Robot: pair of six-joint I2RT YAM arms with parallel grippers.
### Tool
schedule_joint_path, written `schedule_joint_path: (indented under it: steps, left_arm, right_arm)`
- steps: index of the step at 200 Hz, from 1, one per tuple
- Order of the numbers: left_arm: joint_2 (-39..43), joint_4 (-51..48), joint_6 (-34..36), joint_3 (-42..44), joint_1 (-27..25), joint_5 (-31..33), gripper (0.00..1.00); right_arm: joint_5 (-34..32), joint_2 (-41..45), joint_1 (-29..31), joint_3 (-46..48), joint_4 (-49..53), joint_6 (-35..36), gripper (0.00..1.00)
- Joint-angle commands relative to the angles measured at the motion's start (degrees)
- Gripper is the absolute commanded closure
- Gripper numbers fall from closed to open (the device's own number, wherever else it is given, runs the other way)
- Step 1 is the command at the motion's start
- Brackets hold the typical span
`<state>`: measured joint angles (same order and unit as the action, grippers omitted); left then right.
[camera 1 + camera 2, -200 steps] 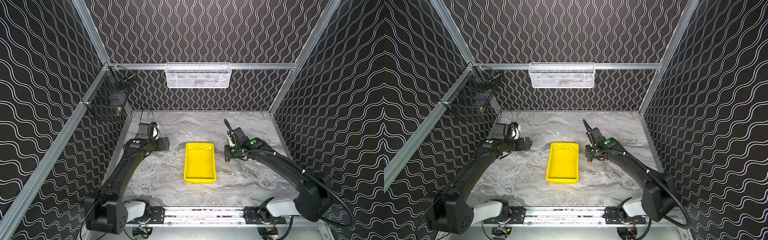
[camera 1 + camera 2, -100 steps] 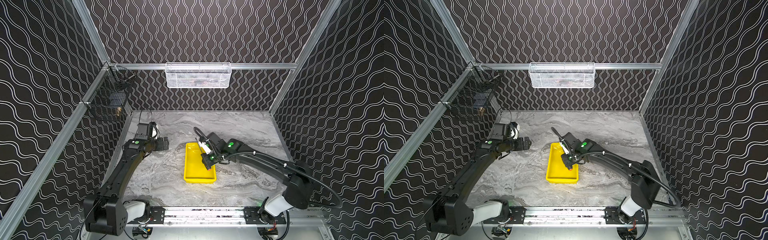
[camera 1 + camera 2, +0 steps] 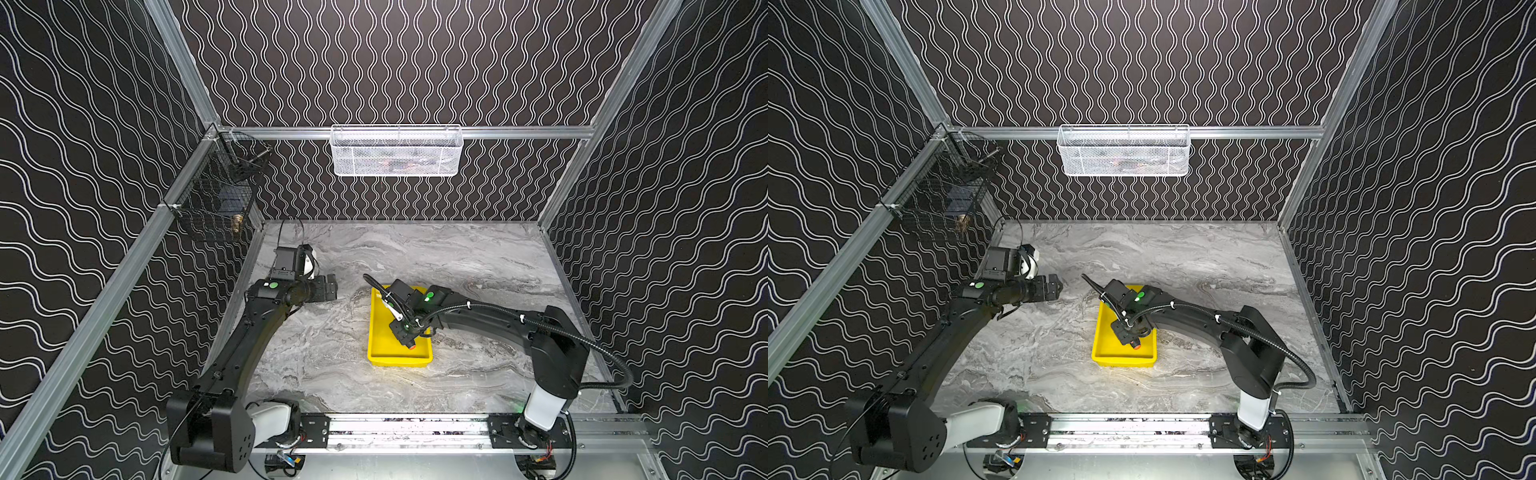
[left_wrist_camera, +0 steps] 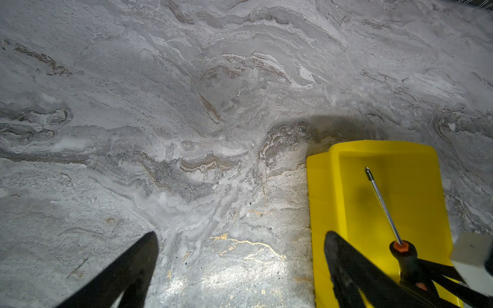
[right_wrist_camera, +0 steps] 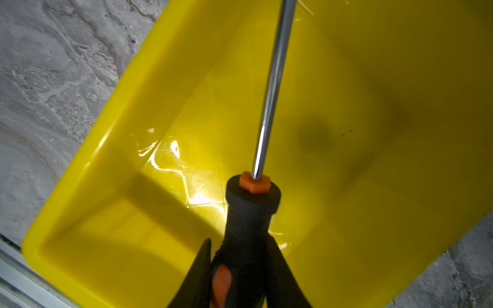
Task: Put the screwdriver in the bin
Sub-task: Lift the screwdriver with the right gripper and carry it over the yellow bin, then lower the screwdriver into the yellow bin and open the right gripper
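Observation:
My right gripper moves down toward the bin's yellow bottom next and releases the screwdriver's handle. The screwdriver's handle and stem sit over that bottom between the bin's sides.
The yellow bin [image 3: 376, 332] [image 3: 1100, 337] lies mid-table. My right gripper [image 3: 401, 330] [image 3: 1125, 330] reaches into it from the right and is shut on the screwdriver [image 3: 410, 345] [image 3: 1134, 344]. In the right wrist view the jaws [image 5: 238, 240] clamp the black-and-orange handle [image 5: 250, 210], and the metal shaft runs out over the bin's floor [image 5: 106, 165]. The orange butt end points toward the bin's near wall in both top views. I cannot tell whether the tool touches the floor. My left gripper [image 3: 332, 286] [image 3: 1059, 286] [image 4: 241, 234] hangs open and empty left of the bin [image 4: 416, 170].
A white mesh basket [image 3: 397, 151] hangs on the back wall. A black wire cage [image 3: 216, 203] hangs on the left wall. Patterned walls close three sides, and an aluminium rail [image 3: 411, 428] carrying both arm bases runs along the front edge.
My right arm has carried the screwdriver leftward from beside the bin to over it, then lower and nearer the bin's front end. The left arm has barely moved.

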<state>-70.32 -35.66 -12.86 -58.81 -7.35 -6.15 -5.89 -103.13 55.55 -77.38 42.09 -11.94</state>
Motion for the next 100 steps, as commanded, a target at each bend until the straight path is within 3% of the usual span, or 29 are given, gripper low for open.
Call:
schedule_joint_path:
  steps: [1, 100]
  left_arm:
    - [0.4, 0.6, 1.0, 0.0, 0.2, 0.0, 0.01]
    - [0.4, 0.6, 1.0, 0.2, 0.3, 0.7, 0.01]
  right_arm:
    - [-2.0, -0.4, 0.0, 0.4, -0.9, 0.6, 0.89]
    - [-3.1, -4.8, -0.2, 1.1, -2.9, 2.3, 0.87]
